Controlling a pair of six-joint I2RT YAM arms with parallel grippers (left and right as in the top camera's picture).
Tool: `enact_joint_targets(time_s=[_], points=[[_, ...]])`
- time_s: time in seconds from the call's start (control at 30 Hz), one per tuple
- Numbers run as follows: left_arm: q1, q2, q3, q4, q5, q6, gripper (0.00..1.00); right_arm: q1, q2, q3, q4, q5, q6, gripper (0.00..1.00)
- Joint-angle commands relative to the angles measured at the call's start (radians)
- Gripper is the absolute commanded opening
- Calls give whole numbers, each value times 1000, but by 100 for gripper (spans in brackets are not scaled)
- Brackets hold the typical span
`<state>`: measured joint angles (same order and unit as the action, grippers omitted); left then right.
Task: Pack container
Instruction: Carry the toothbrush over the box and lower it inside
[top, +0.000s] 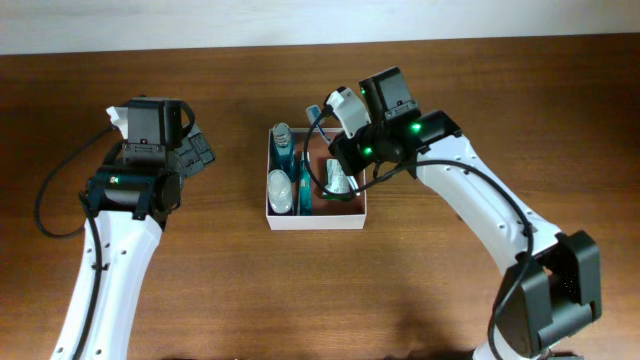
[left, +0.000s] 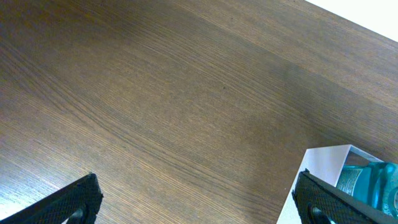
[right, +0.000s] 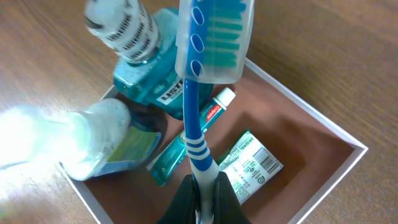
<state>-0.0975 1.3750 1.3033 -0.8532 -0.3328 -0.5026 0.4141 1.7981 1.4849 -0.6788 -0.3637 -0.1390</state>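
Observation:
My right gripper moves down into the container next, toward the packet (right: 252, 165) and toothpaste tube, and opens. It does so since the toothbrush's capped head still shows past the container's far side.
The container (top: 316, 221), a small white-walled box with a reddish-brown inside, sits mid-table. In it lie a teal mouthwash bottle (right: 149, 68), a clear bottle (right: 106, 146), a toothpaste tube (right: 180, 149) and a green-and-white packet (right: 252, 165). My right gripper (right: 203, 183) hangs over the container (right: 303, 102), shut on the handle of a blue-and-white toothbrush (right: 189, 106) whose capped head points away from the fingers. My left gripper (left: 198, 180) stands open over bare wood to the left of the box, holding nothing. In that view a corner of the container (left: 326, 163) shows by its right finger.
The brown wooden table (top: 220, 280) runs all round the box. My left arm (top: 120, 250) stands to the container's left, and my right arm (top: 500, 220) reaches in from the right side. A pale wall edges the table's far side.

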Motion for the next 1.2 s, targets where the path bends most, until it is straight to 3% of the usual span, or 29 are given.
enact_joint_targets(time_s=[0.0, 1.17], points=[[7, 5, 8, -1, 0, -5, 99, 11, 27, 3, 2, 13, 3, 4], [7, 5, 8, -1, 0, -5, 99, 57, 185, -21, -46, 36, 47, 4]])
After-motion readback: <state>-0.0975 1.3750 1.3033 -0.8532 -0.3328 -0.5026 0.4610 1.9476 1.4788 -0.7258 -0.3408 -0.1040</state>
